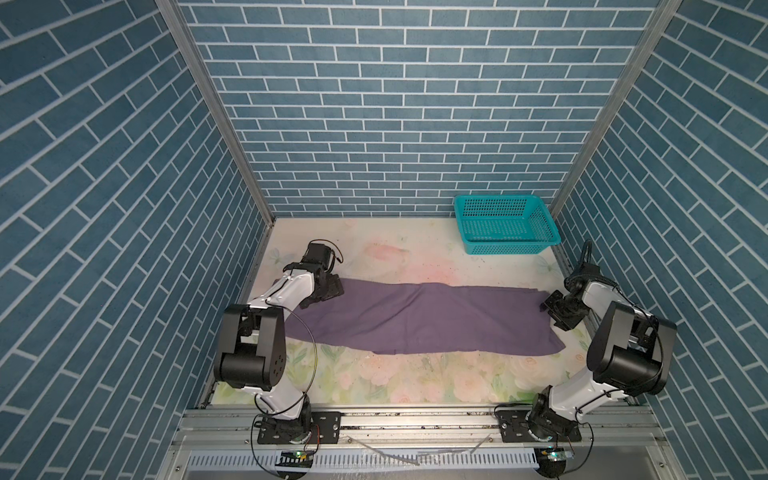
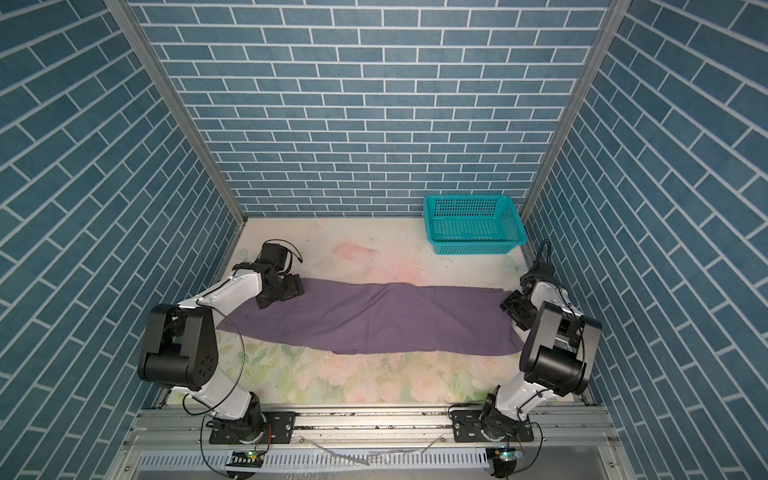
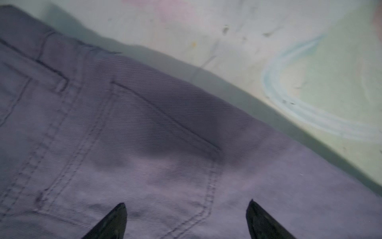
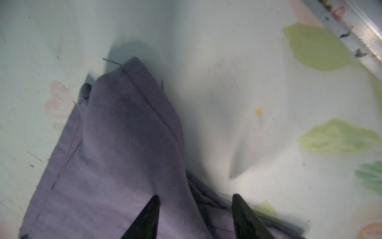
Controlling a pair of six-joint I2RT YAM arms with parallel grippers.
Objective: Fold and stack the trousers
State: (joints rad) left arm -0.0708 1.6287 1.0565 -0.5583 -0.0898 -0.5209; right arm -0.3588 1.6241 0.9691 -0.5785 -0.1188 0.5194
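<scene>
My left gripper will move outward and toward the nearer brick side onto the trousers' far waistband corner [image 3: 18, 28], as its open fingers are still above the trousers' pocket.
The dusty-purple trousers [image 1: 415, 320] [image 2: 374, 320] lie flat across the middle of the table, folded lengthwise, waist end at the left and leg ends at the right. My left gripper [image 1: 330, 288] [image 2: 291, 290] hovers over the waist end. In the left wrist view it [image 3: 187, 202] is wide open above the pocket seams of the trousers [image 3: 144, 144], holding nothing. My right gripper [image 1: 552, 308] [image 2: 513, 309] is at the leg ends. Its jaws [image 4: 195, 195] stand apart, with a raised fold of the trousers [image 4: 124, 144] lying loose between them.
A teal mesh basket [image 1: 507, 246] [image 2: 473, 246] stands at the back right corner against the brick wall. Brick walls close in both sides. A metal rail [image 1: 415, 419] with the arm bases runs along the front edge.
</scene>
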